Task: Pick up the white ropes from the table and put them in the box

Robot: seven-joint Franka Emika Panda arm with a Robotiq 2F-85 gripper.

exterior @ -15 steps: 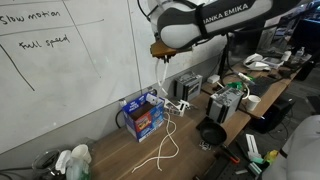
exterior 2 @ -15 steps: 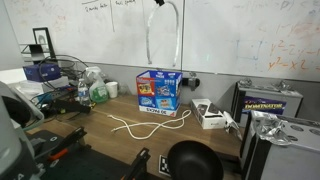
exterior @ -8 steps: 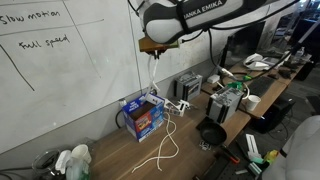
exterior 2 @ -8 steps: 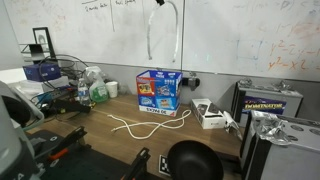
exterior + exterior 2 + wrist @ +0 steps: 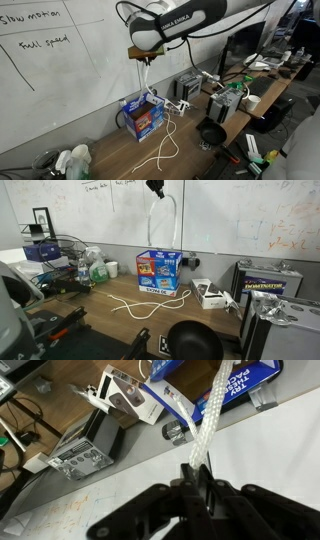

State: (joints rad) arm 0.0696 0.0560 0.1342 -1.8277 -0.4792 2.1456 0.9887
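My gripper moves down a little toward the blue box's open top (image 5: 142, 102) (image 5: 194, 378) next and releases the white rope. That opening lies below my gripper, under the loop.
My gripper (image 5: 197, 478) is shut on a white rope (image 5: 212, 422) and holds it high above the blue box (image 5: 144, 115). In both exterior views the gripper (image 5: 143, 57) (image 5: 157, 192) hangs over the box (image 5: 159, 269), and the rope (image 5: 152, 225) dangles from it in a loop down to the box top. Another white rope (image 5: 160, 146) lies in loose curves on the brown table (image 5: 185, 155) in front of the box; it also shows as a strand (image 5: 130, 305) on the tabletop (image 5: 100, 315). The box shows in the wrist view (image 5: 222, 390).
A whiteboard wall stands right behind the box. Grey electronics gear (image 5: 187, 86) and a white device (image 5: 211, 295) sit beside the box. A black round object (image 5: 193, 341) is at the table's front. Bottles and clutter (image 5: 90, 268) stand at the other side.
My arm has moved toward the wall with the rope in its jaws, and the gripper now hangs over the box. The rope on the table has not moved.
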